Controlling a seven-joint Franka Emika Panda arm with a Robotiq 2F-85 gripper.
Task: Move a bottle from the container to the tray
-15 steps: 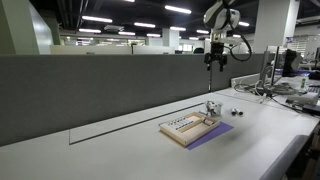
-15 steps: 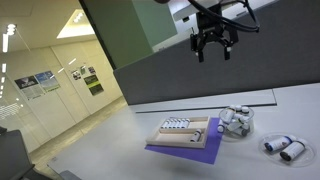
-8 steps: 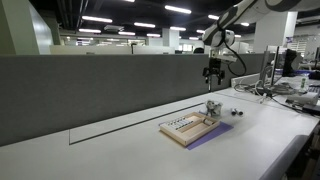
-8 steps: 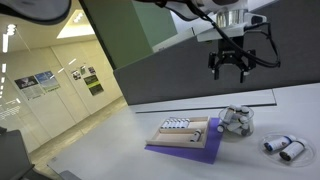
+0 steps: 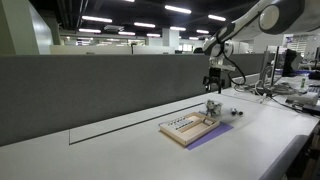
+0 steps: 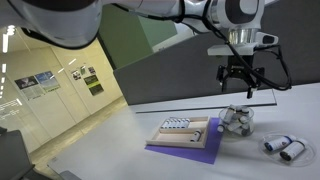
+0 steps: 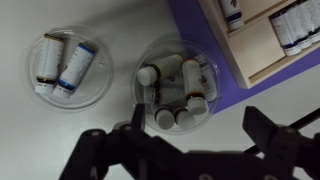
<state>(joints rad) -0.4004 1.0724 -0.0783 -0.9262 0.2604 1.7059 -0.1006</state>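
Observation:
Next I should lower my open gripper down into the container onto the small white bottle nearest the tray, because its label and cap lie uncovered by other bottles.
The container point(image 7: 175, 80) is a small clear round receptacle holding several white-capped bottles point(image 7: 190, 100). It stands at the tray's end in both exterior views point(image 5: 213, 108) point(image 6: 237, 120). The tray point(image 6: 185, 131) is a flat tan board lying on a purple mat, with several bottles laid in it; it also shows in the other views point(image 5: 187, 127) point(image 7: 270, 35). My gripper point(image 7: 198, 124) is open and empty. It hangs well above the container point(image 5: 214, 82) point(image 6: 240, 80), roughly over it. In the wrist view its dark fingers point(image 7: 138, 121) straddle the container's near edge.
A second clear dish point(image 7: 68, 68) with two bottles lying in it point(image 6: 283, 148) stands beside the container, away from the tray. The purple mat point(image 6: 190, 150) lies under the tray. A grey partition wall point(image 5: 100, 90) runs behind the table. Cables and equipment point(image 5: 290, 90) lie at the far end.
My gripper has come down and across from high above the table to a spot over the container. It stays open. The bottles, container and tray have not moved.

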